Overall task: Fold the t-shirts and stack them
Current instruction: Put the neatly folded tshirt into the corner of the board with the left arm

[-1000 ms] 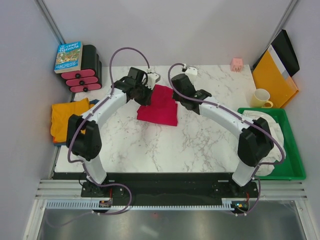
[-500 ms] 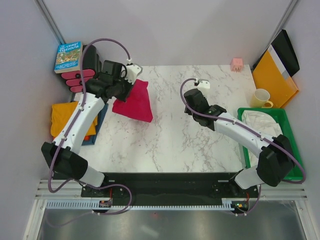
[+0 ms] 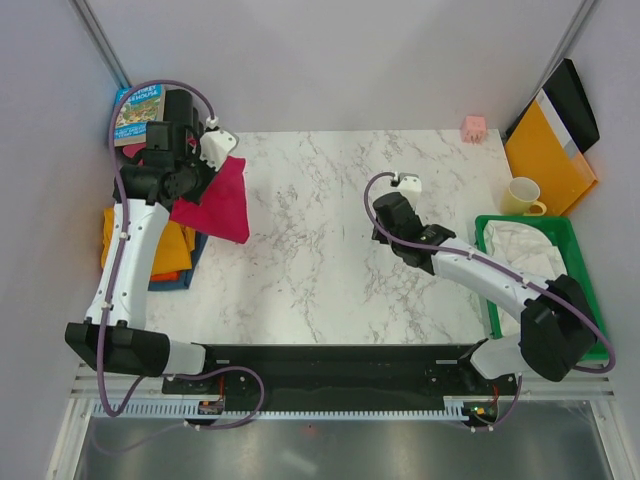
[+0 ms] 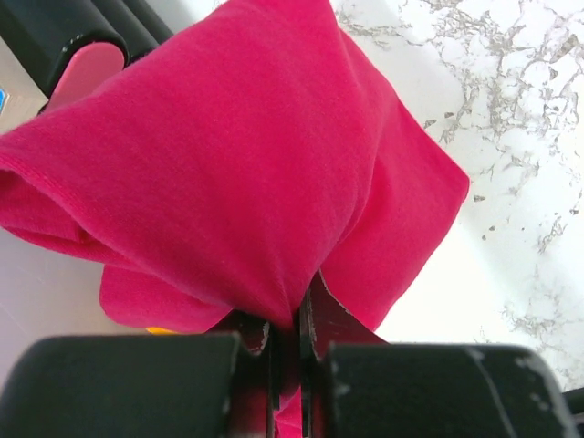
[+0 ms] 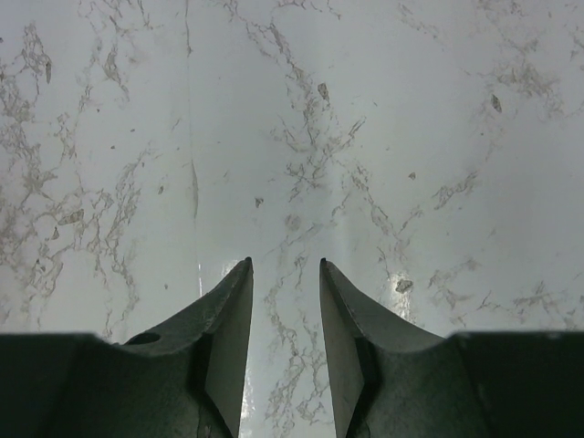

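Next, my left gripper moves down and to the left in the top view, releasing the red t-shirt (image 3: 216, 203), which hangs past the pile, onto the orange t-shirt.
My left gripper (image 3: 197, 180) is shut on the folded crimson red t-shirt (image 3: 216, 203) and holds it in the air at the table's left edge, over the side pile. In the left wrist view the red t-shirt (image 4: 237, 155) hangs from the closed jaws and fills most of the frame. The orange t-shirt (image 3: 135, 238) lies folded on the dark blue t-shirt (image 3: 192, 262) left of the table, partly under the arm. My right gripper (image 3: 384, 232) is open and empty over bare marble at the table's middle right; its fingertips (image 5: 245, 272) frame only tabletop.
A book (image 3: 138, 108) and a black-and-pink stack of small drawers (image 4: 64, 46) stand at the back left. A green tray (image 3: 590, 345) with white cloth (image 3: 525, 245) sits at the right. A yellow mug (image 3: 523, 196), orange-yellow folder (image 3: 545, 150) and pink cube (image 3: 473, 126) are at the back right.
My left gripper has carried the red t-shirt from the table's middle back to the left edge above the pile. My right arm has let go and drawn back to the right.
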Robot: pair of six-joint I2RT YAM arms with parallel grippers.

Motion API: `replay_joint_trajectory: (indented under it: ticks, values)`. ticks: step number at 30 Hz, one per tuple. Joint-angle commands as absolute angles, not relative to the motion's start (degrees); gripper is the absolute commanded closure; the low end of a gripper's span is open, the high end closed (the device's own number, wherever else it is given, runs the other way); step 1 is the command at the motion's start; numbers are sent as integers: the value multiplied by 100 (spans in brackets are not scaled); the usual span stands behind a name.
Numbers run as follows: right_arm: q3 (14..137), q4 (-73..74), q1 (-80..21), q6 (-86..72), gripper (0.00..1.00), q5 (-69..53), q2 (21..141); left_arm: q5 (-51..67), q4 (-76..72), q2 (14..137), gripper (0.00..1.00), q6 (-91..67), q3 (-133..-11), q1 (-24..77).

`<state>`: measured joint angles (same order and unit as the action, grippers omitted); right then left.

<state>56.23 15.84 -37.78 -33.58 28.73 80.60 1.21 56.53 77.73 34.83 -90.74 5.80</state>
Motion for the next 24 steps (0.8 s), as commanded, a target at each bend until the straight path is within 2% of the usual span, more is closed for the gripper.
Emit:
replay_joint_trajectory:
  ticks: [1, 15, 24]
  values:
    - [5388, 1187, -3797, -3419, 57, 2699, 7805, 456, 5677, 7936, 98, 4078, -9808, 554]
    - [4843, 958, -3814, -3858, 57, 2523, 7638, 1001, 5660, 8332, 98, 5598, -9914, 9]
    - [4842, 1054, -3858, -3885, 57, 2637, 7576, 1827, 5388, 8121, 98, 5959, -8965, -1361]
